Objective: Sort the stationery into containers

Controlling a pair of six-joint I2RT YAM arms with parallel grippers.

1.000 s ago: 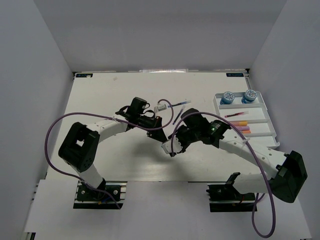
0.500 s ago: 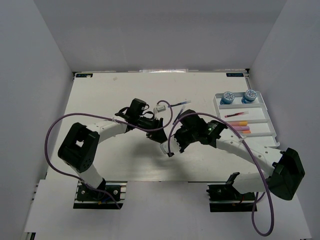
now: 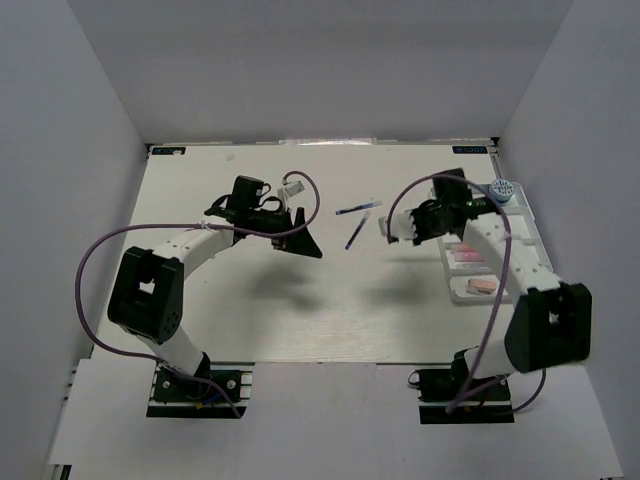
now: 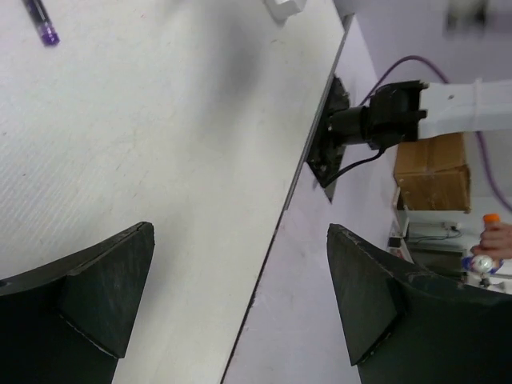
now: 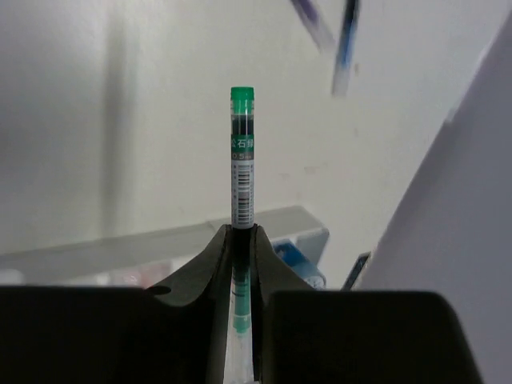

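The clear pen still points past the tray's edge. I will move my right gripper over the section of the tray between highlighters and blue-capped item [image 3: 519, 223], go down and release.
My right gripper [image 3: 398, 226] [image 5: 242, 229] is shut on a clear pen with a green cap [image 5: 242, 152], which sticks straight out past the fingertips. It hovers at the left edge of the white divided tray [image 3: 530, 225] [image 5: 144, 244]. Pink and orange highlighters [image 3: 466, 251] lie in the tray's compartments. Two dark blue pens [image 3: 357, 209] [image 3: 354, 236] lie on the table between the arms. My left gripper [image 3: 303, 245] [image 4: 240, 230] hangs open and empty above the table, left of those pens. A purple pen tip [image 4: 40, 22] shows at the top left of the left wrist view.
A round blue-capped item [image 3: 503, 190] [image 5: 300, 260] stands in the tray's far compartment, and my right arm hides part of the tray. The table's near edge [image 4: 308, 152] runs between my left fingers. A cardboard box [image 4: 432, 172] sits beyond the table.
The left gripper opened and drew back to the left. The right gripper closed on the green-capped pen and swung it right and away, over to the tray.
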